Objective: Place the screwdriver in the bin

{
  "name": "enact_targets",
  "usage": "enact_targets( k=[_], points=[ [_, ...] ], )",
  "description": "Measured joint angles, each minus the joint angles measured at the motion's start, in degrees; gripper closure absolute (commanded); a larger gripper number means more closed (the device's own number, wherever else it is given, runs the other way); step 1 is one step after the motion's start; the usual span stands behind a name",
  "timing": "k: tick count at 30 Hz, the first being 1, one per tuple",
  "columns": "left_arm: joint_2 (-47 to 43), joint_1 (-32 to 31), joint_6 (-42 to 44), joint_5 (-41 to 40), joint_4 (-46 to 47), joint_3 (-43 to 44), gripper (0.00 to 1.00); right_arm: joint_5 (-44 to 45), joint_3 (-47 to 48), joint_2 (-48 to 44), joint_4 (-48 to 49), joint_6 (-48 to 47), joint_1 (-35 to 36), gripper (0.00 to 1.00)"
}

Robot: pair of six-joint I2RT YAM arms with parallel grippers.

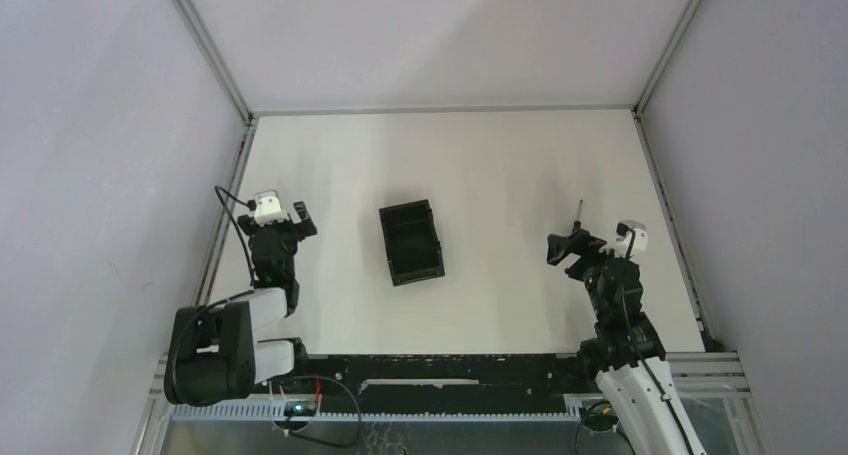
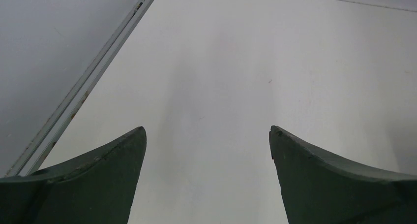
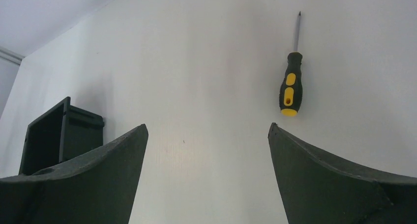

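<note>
Outward and then down, tilting steeply toward the table, I should bring my right gripper onto the handle's stem end (image 1: 577,225) (image 3: 294,60), since the screwdriver lies flat beyond the open fingers.
The screwdriver (image 3: 290,88), with a yellow and black handle and a thin shaft, lies flat on the white table, tip pointing away. In the top view only its shaft (image 1: 577,211) shows beyond my right gripper (image 1: 570,247). My right gripper (image 3: 206,130) is open and empty, just short of the handle and a little to its left. The black bin (image 1: 411,241) stands empty at the table's middle, and shows at the left of the right wrist view (image 3: 59,135). My left gripper (image 1: 303,220) is open and empty over bare table at the left (image 2: 207,130).
Grey enclosure walls with metal frame rails (image 1: 225,225) border the table on the left, right and back. The left rail (image 2: 83,83) runs close beside my left gripper. The arm bases and cables sit along the near edge.
</note>
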Motion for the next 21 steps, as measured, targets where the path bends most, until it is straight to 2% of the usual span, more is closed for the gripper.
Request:
enact_targets(
  k=[7,10,15,21],
  points=[
    [0.0,0.0,0.0,0.0,0.0,0.0,0.0,0.9,1.2,1.0,1.2,-2.1,0.0,0.03],
    [0.0,0.0,0.0,0.0,0.0,0.0,0.0,2.1,5.5,5.5,2.0,-4.1,0.0,0.03],
    [0.0,0.0,0.0,0.0,0.0,0.0,0.0,4.1,23.1,23.8,0.3,-7.5,-0.9,0.03],
    [0.0,0.0,0.0,0.0,0.0,0.0,0.0,2.9,46.9,48.6,-8.9,-9.9,-5.0,0.03]
  ],
)
